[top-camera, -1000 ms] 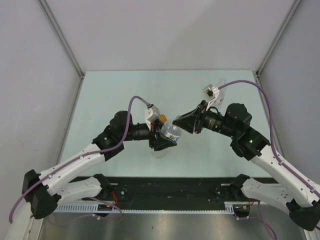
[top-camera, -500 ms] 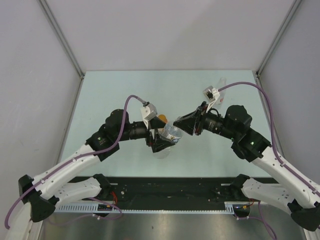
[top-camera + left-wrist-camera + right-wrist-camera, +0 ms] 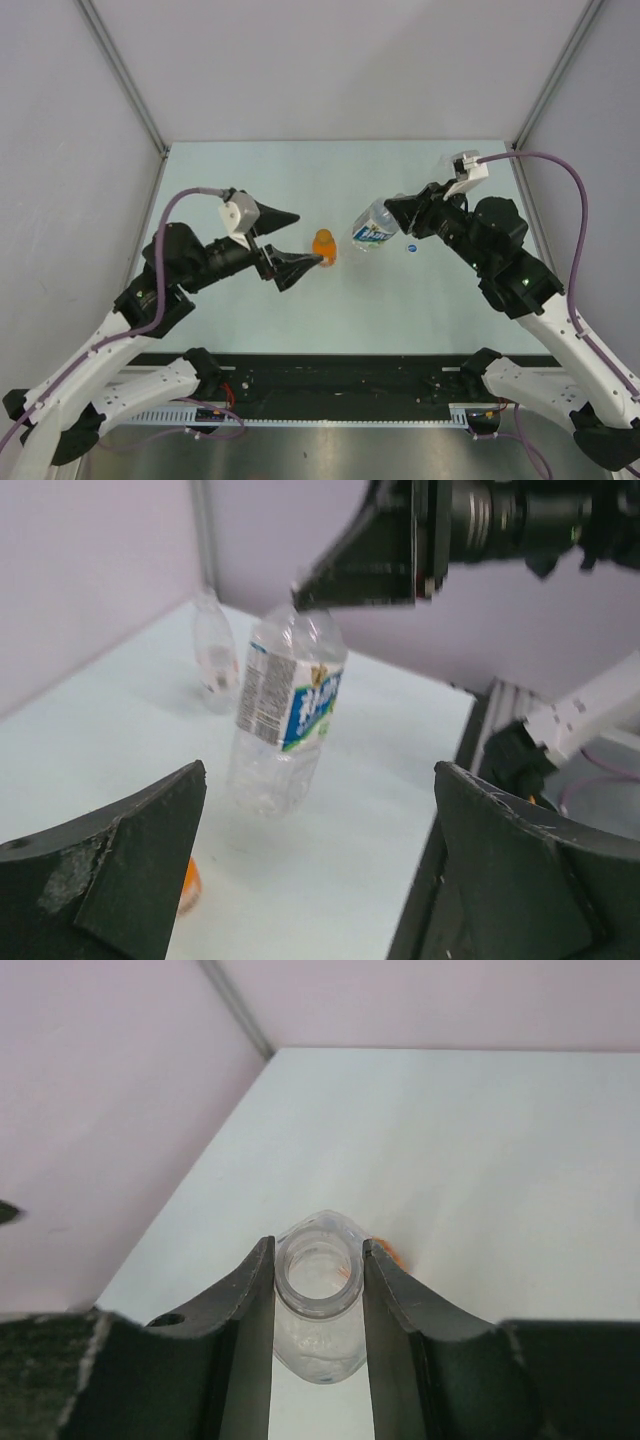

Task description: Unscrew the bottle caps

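Observation:
The clear bottle's opening is uncapped, so next my right gripper will swing outward, turn, lower it onto the bare tabletop by the slim bottle and release it.
My right gripper is shut on the neck of the clear bottle with the blue label. The bottle's mouth is open, with no cap on it, and it leans slightly with its base low over the table. A white cap with a blue mark lies on the table near it. The squat orange bottle stands just right of my left gripper, which is open and holds nothing. A slim clear bottle stands farther back.
The pale table is walled by grey panels at the back and sides. A black rail with both arm bases runs along the near edge. My right arm's body hangs over the right side of the table.
My left gripper opened, let go of the blue-label bottle and drew back to the left. My right gripper carried the bottle right and towards the back. The orange bottle and the white cap now show.

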